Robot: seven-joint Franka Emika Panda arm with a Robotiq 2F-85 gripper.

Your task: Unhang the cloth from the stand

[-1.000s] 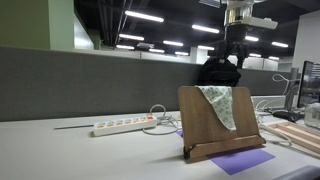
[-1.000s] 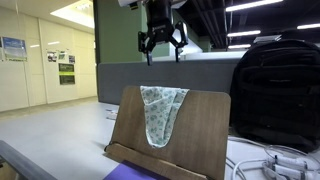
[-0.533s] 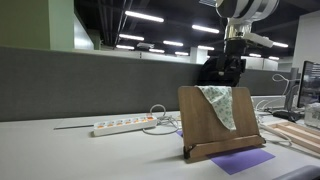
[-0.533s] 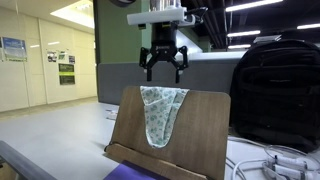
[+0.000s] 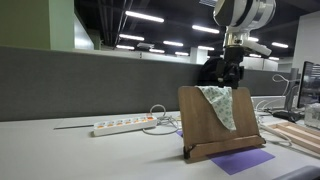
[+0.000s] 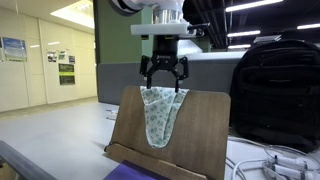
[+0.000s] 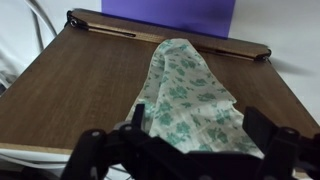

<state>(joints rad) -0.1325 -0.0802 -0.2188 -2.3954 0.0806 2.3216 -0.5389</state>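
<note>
My gripper will next go down onto the cloth's top fold (image 6: pixel 167 91) (image 7: pixel 198 144) just below it and close, because its open fingers are still above the stand's upper edge.
The pale whitish-green speckled cloth (image 5: pixel 219 104) hangs over the top edge of the brown wooden stand (image 5: pixel 200 125), draping down its tilted panel; it also shows in the exterior view (image 6: pixel 160 113) on the stand (image 6: pixel 130 125) and in the wrist view (image 7: pixel 195 95) on the stand (image 7: pixel 80 80). My gripper (image 6: pixel 164 88) is open, its fingers straddling the cloth's top fold just above the stand's upper edge. In the exterior view the gripper (image 5: pixel 231 82) sits just above the stand's top. In the wrist view the gripper (image 7: pixel 195 140) has its fingers on either side of the cloth.
A black bag (image 6: pixel 276 90) stands behind the stand. A white power strip (image 5: pixel 122 126) with cables lies on the table. A flat purple sheet (image 5: pixel 243 160) lies in front of the stand, also in the wrist view (image 7: pixel 170 15). A wooden board (image 5: pixel 295 135) lies at one side.
My gripper has come down from well above the stand to the cloth's top fold, staying open. The cloth and stand have not moved.
</note>
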